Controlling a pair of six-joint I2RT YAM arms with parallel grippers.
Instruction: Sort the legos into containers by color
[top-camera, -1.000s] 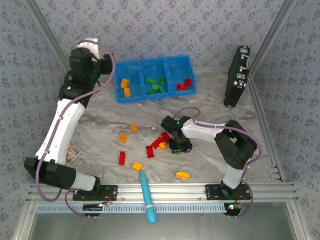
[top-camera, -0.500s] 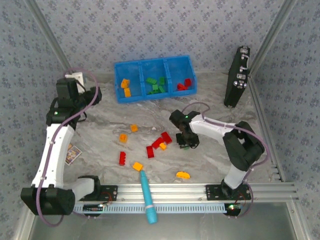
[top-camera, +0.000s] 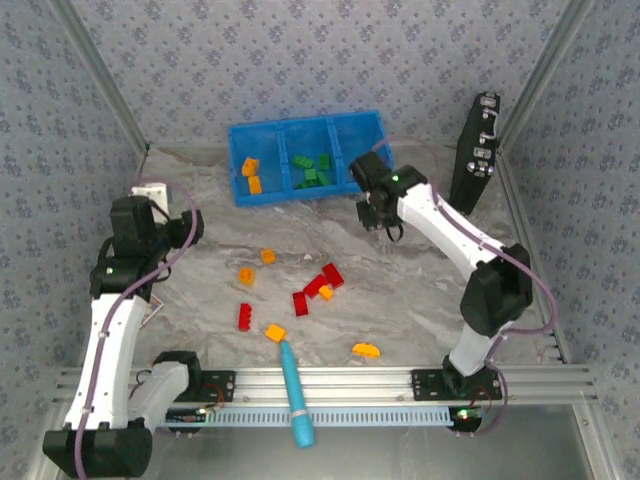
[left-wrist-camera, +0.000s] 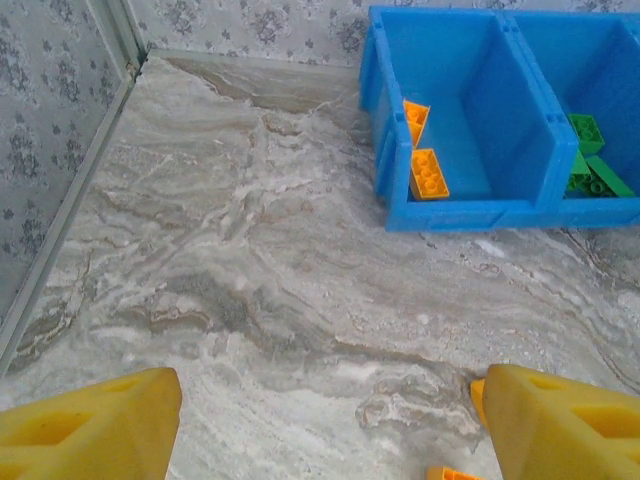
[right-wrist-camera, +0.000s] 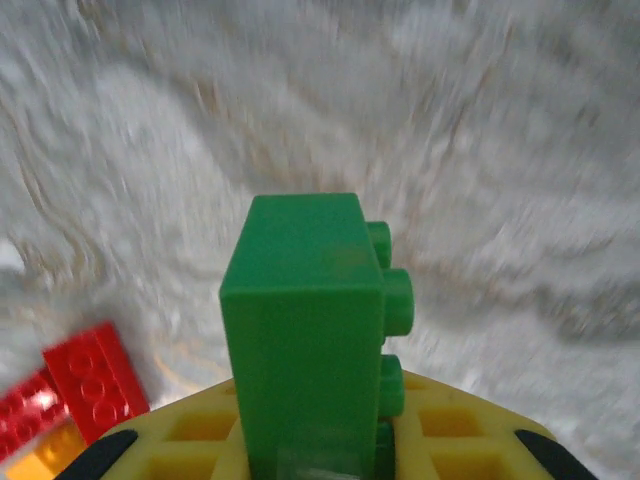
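Observation:
The other green legos lie in the tray's middle section (top-camera: 309, 165), so my right gripper will next move outward over it and let go of the green lego.
The blue tray of containers (top-camera: 236, 165) stands at the back, with orange legos (left-wrist-camera: 428, 172) in its left compartment and green ones (top-camera: 312, 170) in the middle. My right gripper (top-camera: 378, 212) hovers just in front of the tray's right end, shut on a green lego (right-wrist-camera: 310, 320) that stands upright between its yellow fingers (right-wrist-camera: 200, 440). My left gripper (left-wrist-camera: 325, 420) is open over bare table at the left, well short of the tray. Loose red legos (top-camera: 315, 287) and orange legos (top-camera: 268, 256) lie mid-table.
A teal stick (top-camera: 293, 390) lies at the near edge beside an orange lego (top-camera: 275, 332); another orange one (top-camera: 366, 350) lies to its right. A black case (top-camera: 474, 150) stands upright at the back right. Patterned walls close in the table.
My right gripper has carried the green lego from mid-table up towards the tray. My left arm has pulled back from the tray to the near left, its jaws widening.

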